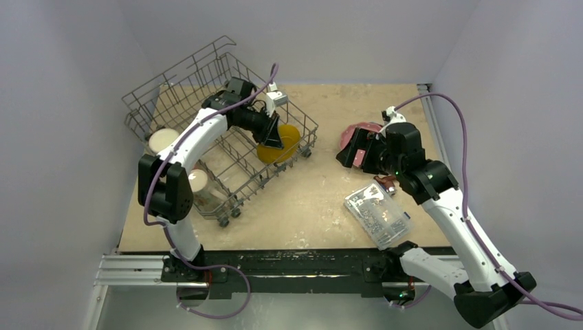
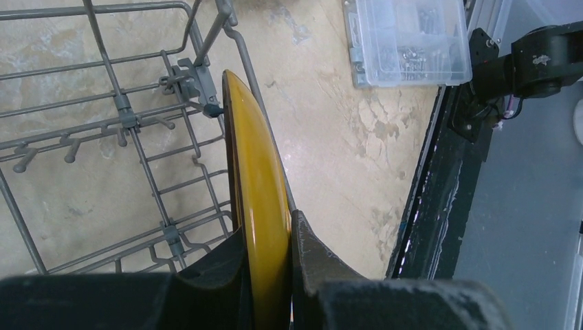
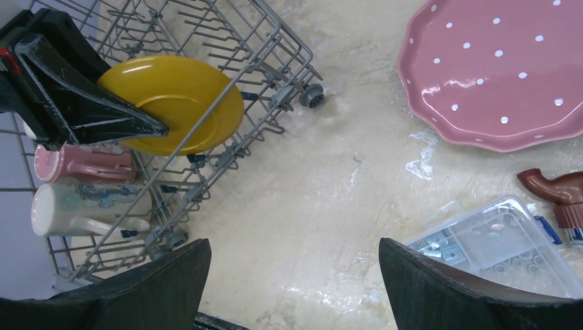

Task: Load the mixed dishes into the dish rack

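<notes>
My left gripper brings the yellow plate, already hanging edge-on there, down onto the bottom wires inside the rack's side bar (image 2: 208, 173) next and releases the plate's rim.
My left gripper (image 1: 273, 134) is shut on the rim of a yellow plate (image 1: 280, 144), held on edge just inside the right side of the grey wire dish rack (image 1: 206, 89). In the left wrist view the plate (image 2: 258, 172) is edge-on between my fingers (image 2: 320, 254), next to the rack's wires (image 2: 124, 110). My right gripper (image 3: 294, 244) is open and empty above bare table. The pink dotted plate (image 3: 495, 75) lies flat beyond it and also shows in the top view (image 1: 363, 128). A pink mug (image 3: 79, 165) and a cream mug (image 3: 75, 210) lie in the rack.
A clear plastic box of metal parts (image 1: 378, 214) lies near the table's front right, also in the right wrist view (image 3: 495, 240). A small reddish-brown object (image 3: 557, 192) lies between it and the pink plate. The rack takes up the table's left half.
</notes>
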Tool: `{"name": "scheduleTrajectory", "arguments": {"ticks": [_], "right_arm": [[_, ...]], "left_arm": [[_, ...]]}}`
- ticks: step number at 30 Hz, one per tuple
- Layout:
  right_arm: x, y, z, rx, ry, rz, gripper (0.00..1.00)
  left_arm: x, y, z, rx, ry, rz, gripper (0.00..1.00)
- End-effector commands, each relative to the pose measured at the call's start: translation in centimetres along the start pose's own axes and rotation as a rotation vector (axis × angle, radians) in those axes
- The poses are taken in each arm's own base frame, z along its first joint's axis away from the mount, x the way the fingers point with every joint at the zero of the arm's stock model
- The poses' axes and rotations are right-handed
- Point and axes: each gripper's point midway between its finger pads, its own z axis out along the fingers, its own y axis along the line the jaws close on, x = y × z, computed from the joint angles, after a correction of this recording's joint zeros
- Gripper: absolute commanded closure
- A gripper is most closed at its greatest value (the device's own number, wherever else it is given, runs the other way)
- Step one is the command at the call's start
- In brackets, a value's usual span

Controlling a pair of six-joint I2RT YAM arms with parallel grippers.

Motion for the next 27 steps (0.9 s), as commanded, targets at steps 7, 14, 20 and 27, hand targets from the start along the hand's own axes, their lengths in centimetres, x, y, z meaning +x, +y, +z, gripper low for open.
{"name": "scheduleTrajectory", "arguments": {"ticks": [7,14,20,27], "right_arm": [[-0.1,0.6,-0.4,-0.034,-0.02,0.012,0.07],[0.3,0.6,0.1,-0.044,-0.006,0.016,0.07],[0.5,0.4,0.1,-0.042,-0.011,0.02,0.07],[0.5,0.6,0.4,-0.049,-0.005,0.019,0.07]], "left_arm": [[-0.9,0.5,-0.4,-0.1,0.005,0.084,1.0],[-1.0,1.3,-0.3,-0.128,0.009,0.053,1.0],[-1.0,1.9,-0.6,-0.162,0.009,0.034,1.0],[-0.7,1.5,0.4,-0.103,0.022,0.004,1.0]]}}
